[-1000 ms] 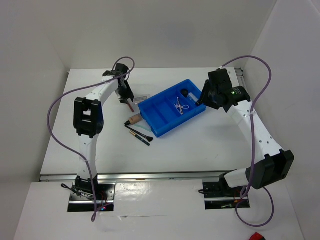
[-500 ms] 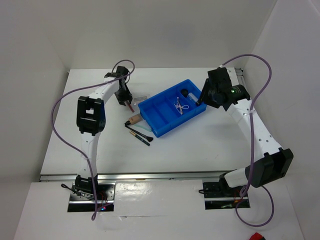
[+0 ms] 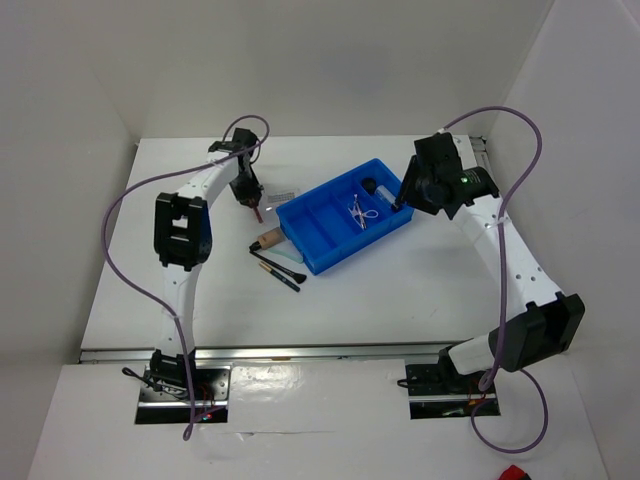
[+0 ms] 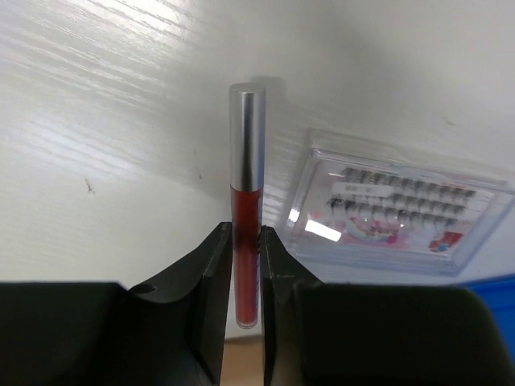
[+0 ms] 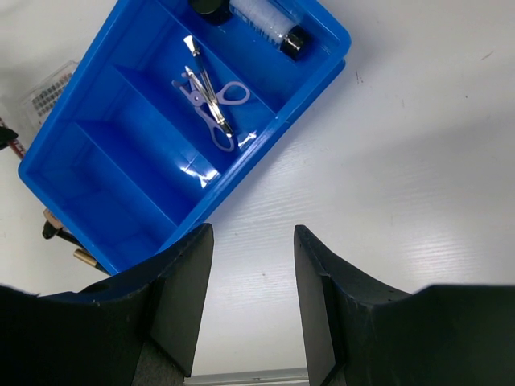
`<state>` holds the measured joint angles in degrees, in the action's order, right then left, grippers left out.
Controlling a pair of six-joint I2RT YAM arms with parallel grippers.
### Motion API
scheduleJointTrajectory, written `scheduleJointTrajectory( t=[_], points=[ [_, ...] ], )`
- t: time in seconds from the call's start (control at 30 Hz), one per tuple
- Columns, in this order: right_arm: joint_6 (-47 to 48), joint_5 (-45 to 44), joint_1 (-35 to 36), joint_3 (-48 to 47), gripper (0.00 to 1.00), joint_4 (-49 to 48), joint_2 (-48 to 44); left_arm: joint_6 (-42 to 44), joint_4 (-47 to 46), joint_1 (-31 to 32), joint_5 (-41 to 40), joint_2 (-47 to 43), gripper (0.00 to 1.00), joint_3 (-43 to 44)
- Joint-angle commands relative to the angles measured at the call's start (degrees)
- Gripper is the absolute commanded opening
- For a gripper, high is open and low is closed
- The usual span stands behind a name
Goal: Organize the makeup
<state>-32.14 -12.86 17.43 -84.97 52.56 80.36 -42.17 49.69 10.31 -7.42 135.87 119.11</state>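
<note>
I need to move my left gripper to the right in the top view, over the tray's nearest empty section [image 3: 309, 234], and let go of the red lip stick.
My left gripper [image 4: 245, 269] is shut on a red lip stick with a silver cap [image 4: 246, 153], holding it just left of the blue tray [image 3: 335, 243]; it also shows in the top view [image 3: 250, 200]. A clear lash card case [image 4: 394, 211] lies on the table beyond it. A beige tube [image 3: 270, 238], a black brush [image 3: 276, 266] and a pencil [image 3: 285, 279] lie by the tray's left corner. The tray [image 5: 121, 185] holds small scissors, tweezers [image 5: 209, 104], a black round jar [image 5: 211, 6] and a clear bottle [image 5: 265, 22]. My right gripper [image 5: 253, 265] is open and empty over the table beside the tray's right end.
The white table [image 3: 400, 290] is walled at the back and on both sides. Purple cables [image 3: 120, 215] loop from both arms. The tray's two left compartments hold nothing.
My left gripper has shifted slightly back and left with the red stick in it. The right wrist has shifted slightly back.
</note>
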Motion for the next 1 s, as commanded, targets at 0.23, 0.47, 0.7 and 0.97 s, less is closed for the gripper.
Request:
scheduleJointTrajectory(
  t=[0.23,0.47,0.7,0.97],
  points=[
    [-0.7,-0.4,0.8,-1.2,0.52,-0.6,-1.2,-2.9,-4.2,1.2,4.9,-23.9,0.00,-4.4],
    [-1.3,0.2,0.8,-0.6,0.52,-1.1,-2.4,-10.5,-6.1,10.3,10.1,-25.7,0.00,-12.6],
    [-1.3,-0.3,0.8,1.1,0.52,0.0,-4.3,-15.5,-9.7,16.4,9.5,-26.7,0.00,-21.3],
    [-1.8,-0.3,0.8,2.3,0.52,0.0,-5.5,-16.5,-10.3,19.0,9.5,-24.5,0.00,-22.1]
  ],
)
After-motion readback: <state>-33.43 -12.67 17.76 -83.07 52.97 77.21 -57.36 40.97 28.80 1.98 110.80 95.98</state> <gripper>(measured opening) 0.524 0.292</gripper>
